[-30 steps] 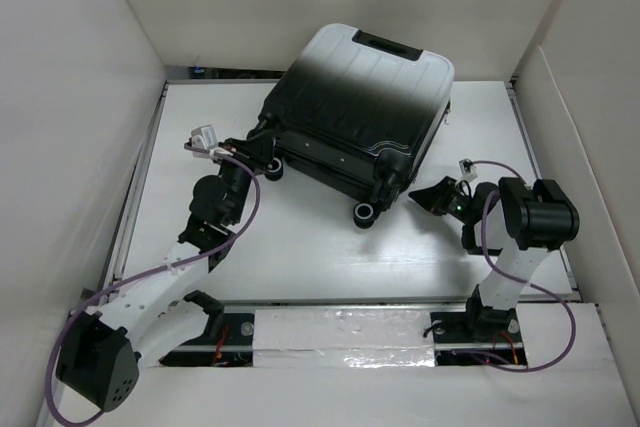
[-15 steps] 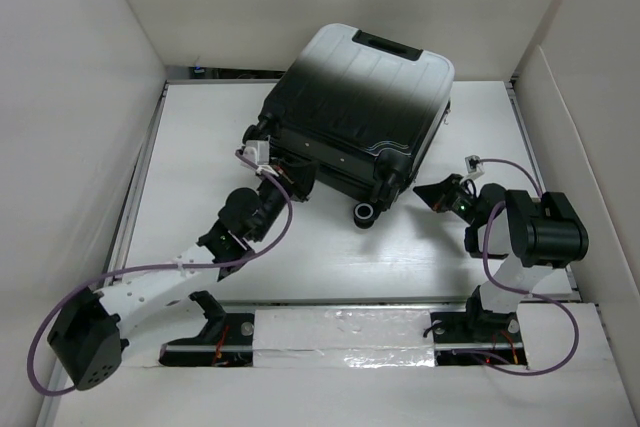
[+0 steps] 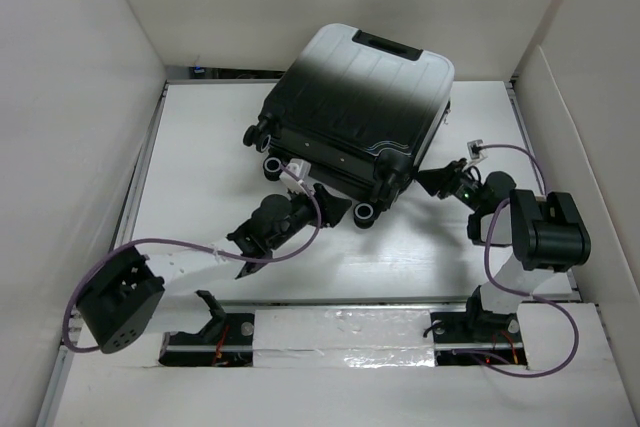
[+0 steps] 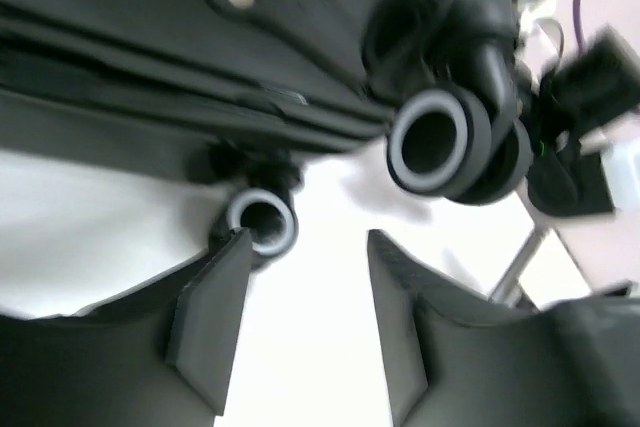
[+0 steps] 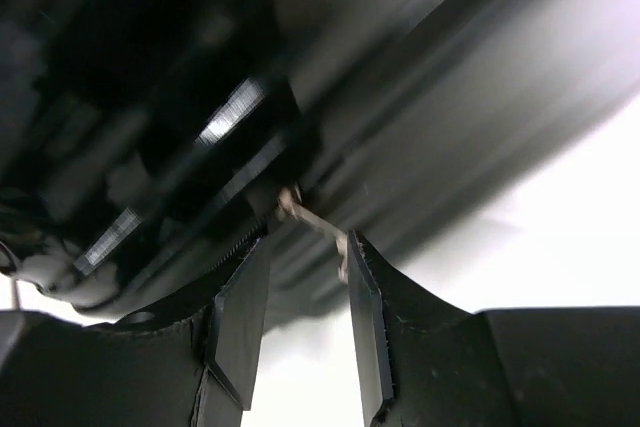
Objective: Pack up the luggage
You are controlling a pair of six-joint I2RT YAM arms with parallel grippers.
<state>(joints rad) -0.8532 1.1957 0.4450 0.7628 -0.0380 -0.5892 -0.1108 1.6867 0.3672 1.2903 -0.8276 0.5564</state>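
Observation:
The thin metal zipper pull is already between my right gripper's open fingers, so my right gripper will next move slightly toward the luggage's side and close.
The luggage lies closed and flat at the back middle of the table, its shell fading from black to white, wheels toward me. My left gripper sits at its near edge beside a grey-rimmed wheel. In the left wrist view this gripper is open with only white table between its fingers, and two wheels are close ahead. My right gripper is at the case's near right corner. The right wrist view shows it open, with a metal zipper pull between the fingertips, against the right one.
White walls enclose the table on the left, back and right. A slanted white panel stands close to the right arm. Purple cables trail from both arms. Two more wheels stick out at the case's left corner.
My left arm has swung right along the case's near edge, from the left wheels to the front wheel. The right gripper crept up to the case's corner. Both grippers shut, then opened.

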